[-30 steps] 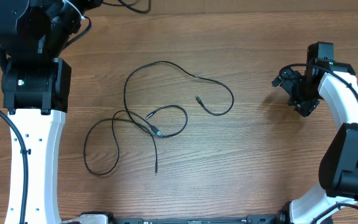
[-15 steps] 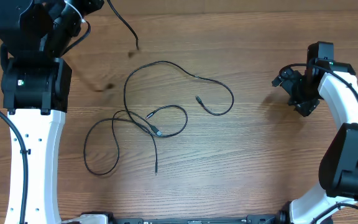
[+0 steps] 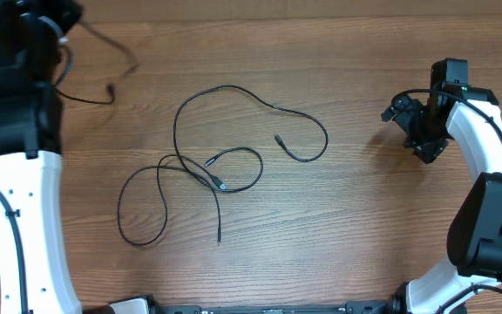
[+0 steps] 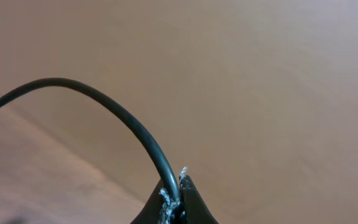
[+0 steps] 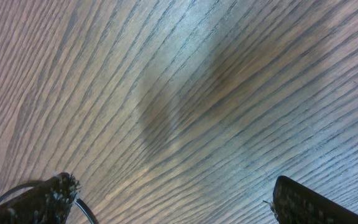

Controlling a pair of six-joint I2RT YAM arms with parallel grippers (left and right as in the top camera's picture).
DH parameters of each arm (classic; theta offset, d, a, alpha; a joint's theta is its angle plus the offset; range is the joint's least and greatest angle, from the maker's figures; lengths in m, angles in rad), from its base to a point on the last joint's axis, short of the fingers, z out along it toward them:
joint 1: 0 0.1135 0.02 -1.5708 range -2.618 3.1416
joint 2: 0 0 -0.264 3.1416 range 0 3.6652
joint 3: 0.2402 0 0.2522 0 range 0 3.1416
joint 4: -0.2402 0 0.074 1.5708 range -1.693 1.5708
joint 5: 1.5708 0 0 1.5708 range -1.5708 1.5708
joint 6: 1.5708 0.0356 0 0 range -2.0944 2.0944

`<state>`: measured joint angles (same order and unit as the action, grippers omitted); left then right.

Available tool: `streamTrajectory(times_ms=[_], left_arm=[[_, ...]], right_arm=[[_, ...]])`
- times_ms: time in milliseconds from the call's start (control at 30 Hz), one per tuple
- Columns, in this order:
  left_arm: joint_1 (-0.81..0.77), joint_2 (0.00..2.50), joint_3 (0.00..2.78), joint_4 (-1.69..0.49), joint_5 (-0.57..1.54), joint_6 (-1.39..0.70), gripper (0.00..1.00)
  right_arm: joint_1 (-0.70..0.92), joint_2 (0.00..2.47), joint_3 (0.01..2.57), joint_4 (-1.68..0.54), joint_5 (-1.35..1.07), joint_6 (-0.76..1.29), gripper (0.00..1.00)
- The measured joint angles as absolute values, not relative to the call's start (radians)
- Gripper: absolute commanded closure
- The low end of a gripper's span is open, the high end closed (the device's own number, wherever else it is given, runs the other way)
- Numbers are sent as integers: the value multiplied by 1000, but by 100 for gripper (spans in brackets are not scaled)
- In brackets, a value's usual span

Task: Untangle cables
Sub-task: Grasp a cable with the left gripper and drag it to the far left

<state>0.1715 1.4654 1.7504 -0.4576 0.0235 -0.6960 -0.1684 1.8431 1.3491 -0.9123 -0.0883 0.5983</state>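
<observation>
The left gripper swings to the left in the overhead view and down toward the wood next, because its cable already hangs free of the tangled loops.
Thin black cables [image 3: 234, 90] lie in tangled loops at the table's middle, one loop [image 3: 118, 209] reaching toward the front left, with small plugs [image 3: 277, 138] at the loose ends. In the left wrist view my left gripper [image 4: 176, 200] is shut on another black cable [image 4: 104, 99], which arcs up and away to the left. In the overhead view that cable's free end [image 3: 111, 91] trails at the upper left beside the left arm [image 3: 16, 113]. Far to the right, my right gripper [image 3: 412, 122] stands open over bare wood, its fingers [image 5: 58, 193] wide apart with nothing between them.
The wooden table [image 3: 338, 227] fills the view. The right arm [image 3: 486, 157] runs along the right edge. Thicker black leads hang by the left arm's white link [image 3: 20, 227].
My left arm has swung left with its cable, and the cable's free end went from the top centre to the upper left. The tangle and the right arm have not moved.
</observation>
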Motion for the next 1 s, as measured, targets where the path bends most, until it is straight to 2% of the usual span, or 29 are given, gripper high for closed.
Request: streamTrajectory(times_ms=[233, 500, 800, 900, 1000], left_arm=[[351, 1506, 1750, -467, 164, -723, 96], [432, 1625, 1750, -417, 379, -733, 96], [521, 1818, 1747, 200, 722, -794, 96], [555, 1814, 1752, 159, 783, -767, 96], [577, 1814, 1759, -51, 790, -677, 96]], right_arm=[[-168, 1843, 1349, -912, -88, 598, 0], [-169, 1843, 1349, -912, -88, 598, 0], [-169, 1843, 1349, -912, -88, 599, 0], [-168, 1843, 1349, -912, -88, 598, 0], [-168, 1843, 1349, -912, -88, 599, 0]])
